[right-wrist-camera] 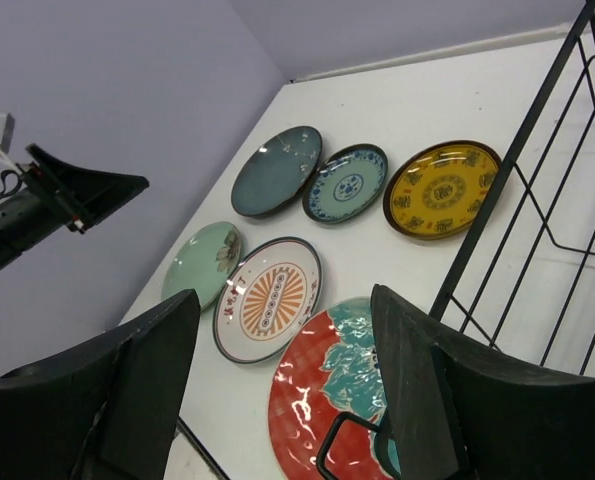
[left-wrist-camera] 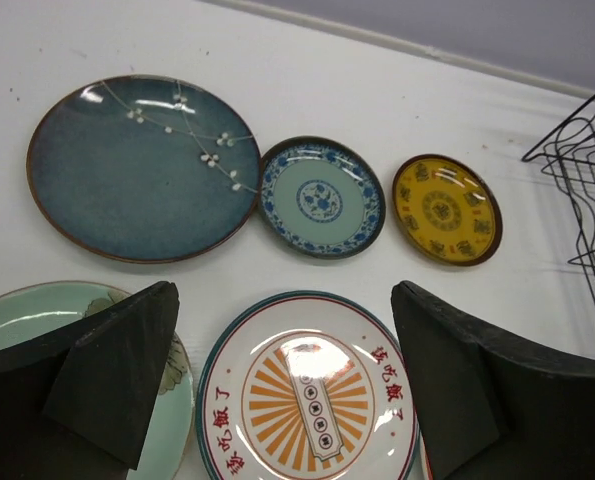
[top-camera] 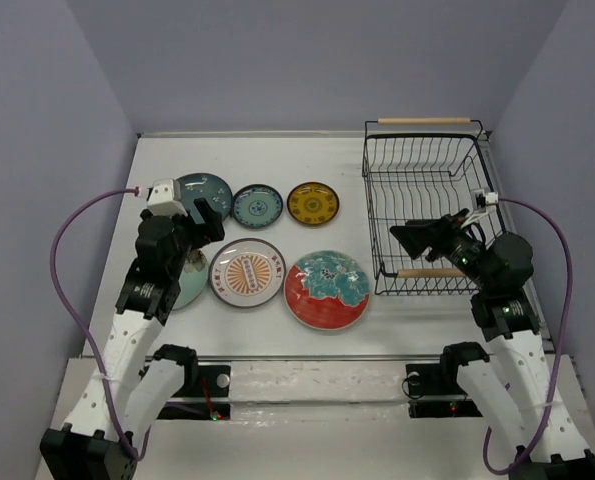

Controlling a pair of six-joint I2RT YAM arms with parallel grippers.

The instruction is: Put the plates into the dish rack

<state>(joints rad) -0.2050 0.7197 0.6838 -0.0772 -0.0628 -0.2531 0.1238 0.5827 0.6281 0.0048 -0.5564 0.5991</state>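
I should swing and lower my left gripper onto the dark teal plate's edge farthest from the rack, below and left in the top view.
All six plates lie flat on the white table, left of the dish rack (top-camera: 425, 190). The back row holds the dark teal plate (top-camera: 207, 187), the small blue-patterned plate (top-camera: 257, 206) and the small yellow-brown plate (top-camera: 313, 203). The front row holds the pale mint plate (top-camera: 191, 287), partly under my left arm, the white plate with an orange centre (top-camera: 247, 272) and the large red plate (top-camera: 326, 290). My left gripper (top-camera: 205, 222) is open and empty, above the white plate's far edge (left-wrist-camera: 307, 390). My right gripper (top-camera: 409, 238) is open and empty over the empty rack's near-left corner (right-wrist-camera: 517, 150).
Purple walls close in the table on the left, back and right. A purple cable loops out from each arm. The rack's wooden handles (top-camera: 424, 121) sit at its far and near ends. My left arm's wrist (right-wrist-camera: 47, 205) shows in the right wrist view.
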